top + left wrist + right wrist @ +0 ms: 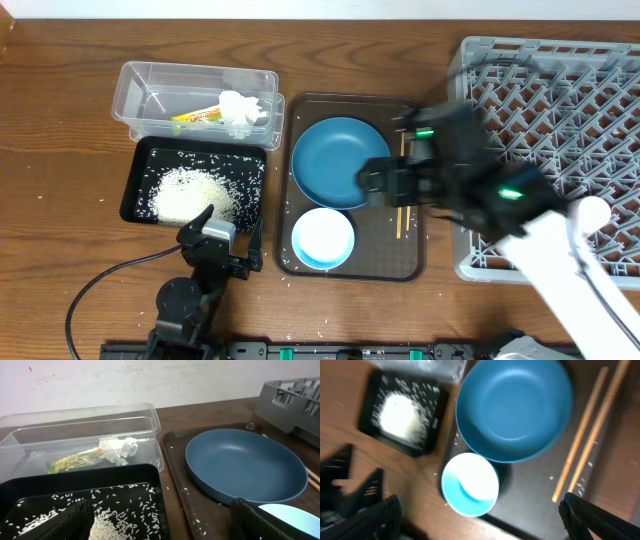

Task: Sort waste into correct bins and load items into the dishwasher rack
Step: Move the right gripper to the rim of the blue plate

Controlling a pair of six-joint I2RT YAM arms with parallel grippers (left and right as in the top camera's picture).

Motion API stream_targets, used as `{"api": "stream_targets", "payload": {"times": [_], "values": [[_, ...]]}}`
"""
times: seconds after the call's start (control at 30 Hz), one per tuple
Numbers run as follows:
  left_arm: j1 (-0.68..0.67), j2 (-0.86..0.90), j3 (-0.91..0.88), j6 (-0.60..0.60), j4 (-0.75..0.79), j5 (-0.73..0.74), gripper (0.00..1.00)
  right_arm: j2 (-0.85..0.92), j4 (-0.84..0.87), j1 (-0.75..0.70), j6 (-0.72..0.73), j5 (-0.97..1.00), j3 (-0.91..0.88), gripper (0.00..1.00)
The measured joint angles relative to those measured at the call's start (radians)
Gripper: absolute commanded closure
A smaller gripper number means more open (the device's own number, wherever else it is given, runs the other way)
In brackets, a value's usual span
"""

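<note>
My right gripper needs to go outward and down next onto the dark blue dish's rim beside the chopsticks, clear of the light blue bowl [322, 238].
The clear tub [150, 85] holds the yellow-green wrapper [200, 115] and the white tissue [243, 108]; both also show in the left wrist view [75, 461] [119, 450]. The black tray [140, 195] holds a heap of rice [185, 195]. The dark blue dish [335, 160], the light blue bowl [322, 238] and the chopsticks [399, 218] lie on the brown serving tray. My right gripper [378, 185] is open and empty above the dish's right rim. My left gripper [225, 250] is open and empty, low beside the black tray. A whitish cup is in view on the dishwasher rack.
The grey dishwasher rack [560, 120] stands at the right, partly covered by my right arm. The brown serving tray [410, 255] sits between the bins and the rack. Stray rice grains lie on the table near the black tray and on the serving tray [172, 455].
</note>
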Motion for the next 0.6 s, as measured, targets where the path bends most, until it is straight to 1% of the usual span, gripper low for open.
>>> {"api": "stream_targets", "payload": {"times": [0.07, 0.13, 0.23, 0.33, 0.37, 0.5, 0.6], "values": [[0.000, 0.000, 0.000, 0.000, 0.000, 0.000, 0.10, 0.055, 0.069, 0.038, 0.006, 0.043, 0.000, 0.10], [0.000, 0.000, 0.000, 0.000, 0.000, 0.000, 0.10, 0.093, 0.135, 0.038, 0.026, 0.076, 0.000, 0.12], [0.000, 0.000, 0.000, 0.000, 0.000, 0.000, 0.10, 0.150, 0.230, -0.012, 0.061, 0.109, 0.000, 0.14], [0.000, 0.000, 0.000, 0.000, 0.000, 0.000, 0.10, 0.241, 0.303, -0.093, 0.079, 0.124, 0.001, 0.18], [0.000, 0.000, 0.000, 0.000, 0.000, 0.000, 0.10, 0.286, 0.327, -0.120, 0.083, 0.126, 0.002, 0.21], [0.000, 0.000, 0.000, 0.000, 0.000, 0.000, 0.10, 0.443, 0.365, -0.183, 0.084, 0.122, 0.002, 0.26], [0.000, 0.000, 0.000, 0.000, 0.000, 0.000, 0.10, 0.534, 0.366, -0.197, 0.081, 0.111, 0.001, 0.36]]}}
